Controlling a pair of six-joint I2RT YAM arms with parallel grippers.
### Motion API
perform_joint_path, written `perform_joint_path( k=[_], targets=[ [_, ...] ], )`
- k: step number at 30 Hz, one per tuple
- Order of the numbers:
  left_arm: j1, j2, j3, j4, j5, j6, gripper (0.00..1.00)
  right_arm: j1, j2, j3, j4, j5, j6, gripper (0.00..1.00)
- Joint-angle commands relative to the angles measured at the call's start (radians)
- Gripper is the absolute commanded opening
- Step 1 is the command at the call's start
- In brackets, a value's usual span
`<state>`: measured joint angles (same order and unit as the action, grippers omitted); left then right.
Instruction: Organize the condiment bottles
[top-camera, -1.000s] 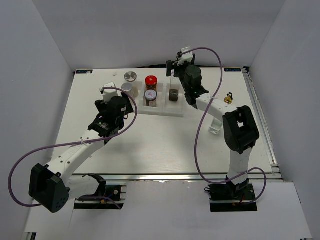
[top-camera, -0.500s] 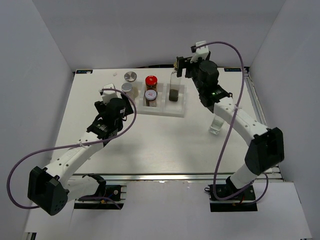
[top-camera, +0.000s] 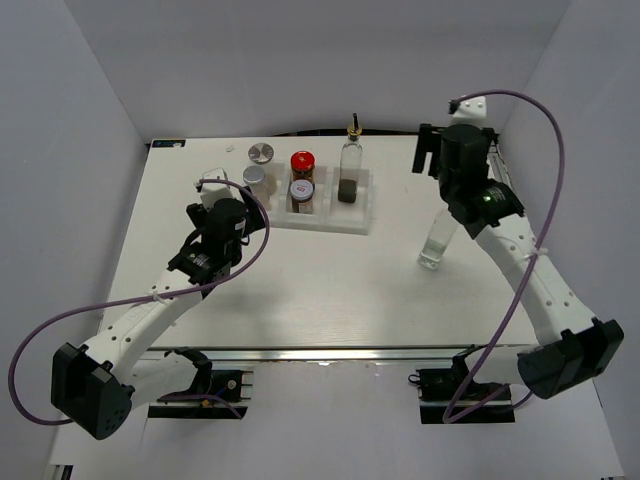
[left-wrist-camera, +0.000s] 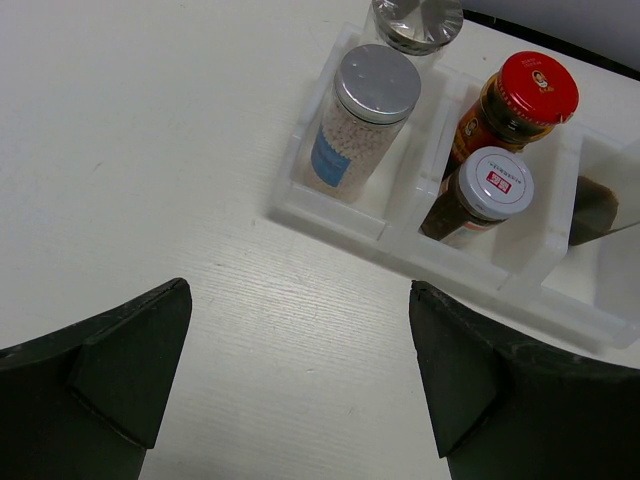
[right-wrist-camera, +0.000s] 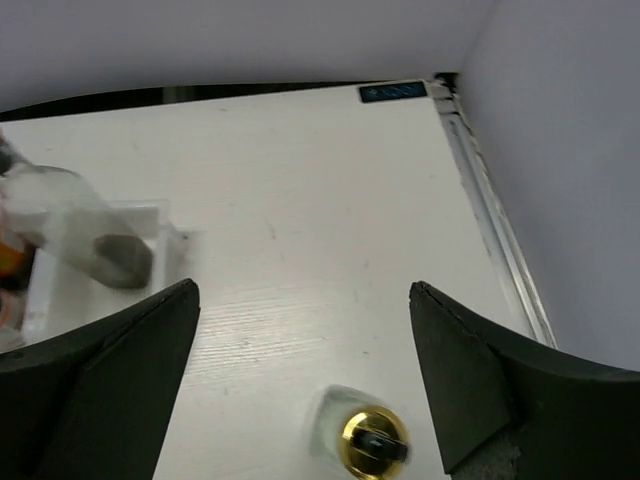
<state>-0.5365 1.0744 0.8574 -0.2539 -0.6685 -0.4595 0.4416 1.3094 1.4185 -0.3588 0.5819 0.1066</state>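
Observation:
The loose bottle's gold spout sits below my right gripper and nearer my base, so next I should lower the gripper and pull it back around that spout.
A white tray stands at the back middle of the table. Its left compartment holds a silver-lidded jar of pale grains. In the middle compartment stand a red-lidded jar and a white-lidded brown jar. The right compartment holds a tall clear bottle with a gold spout. Another silver-lidded jar stands behind the tray. A second gold-spouted bottle stands loose on the right. My right gripper hangs open above it. Open and holding nothing, my left gripper hovers in front of the tray's left end.
A metal rail runs along the table's right edge, close to the loose bottle. White walls enclose the table on three sides. My right forearm passes just right of the loose bottle.
My right gripper has drawn back from the bottle in the tray's right compartment and swung right, over the loose bottle. The left arm has barely moved.

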Motion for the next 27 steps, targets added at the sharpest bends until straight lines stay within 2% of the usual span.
perform_joint_path(
  k=[1, 5, 9, 16, 20, 23, 26, 27],
  targets=[
    [0.003, -0.021, -0.008, 0.010, 0.018, 0.008, 0.98, -0.049, -0.064, -0.006, -0.153, 0.078, 0.067, 0.89],
    [0.003, -0.022, -0.009, 0.008, 0.024, 0.010, 0.98, -0.075, -0.105, -0.029, -0.206, 0.102, 0.084, 0.90],
    [0.003, -0.025, -0.012, 0.011, 0.027, 0.012, 0.98, -0.095, -0.154, -0.097, -0.224, 0.041, 0.088, 0.90],
    [0.003, -0.018, -0.009, 0.013, 0.027, 0.012, 0.98, -0.096, -0.170, -0.193, -0.200, -0.034, 0.076, 0.89],
    [0.003, -0.011, -0.006, 0.012, 0.021, 0.013, 0.98, -0.096, -0.176, -0.271, -0.111, -0.048, 0.051, 0.89],
    [0.003, -0.008, -0.008, 0.013, 0.020, 0.013, 0.98, -0.096, -0.187, -0.332, -0.026, -0.045, 0.041, 0.82],
    [0.003, -0.007, -0.006, 0.008, 0.017, 0.012, 0.98, -0.095, -0.206, -0.390, 0.066, -0.039, 0.027, 0.69],
    [0.003, -0.008, -0.008, 0.010, 0.015, 0.010, 0.98, -0.096, -0.211, -0.401, 0.082, -0.042, 0.025, 0.62]
  ],
)
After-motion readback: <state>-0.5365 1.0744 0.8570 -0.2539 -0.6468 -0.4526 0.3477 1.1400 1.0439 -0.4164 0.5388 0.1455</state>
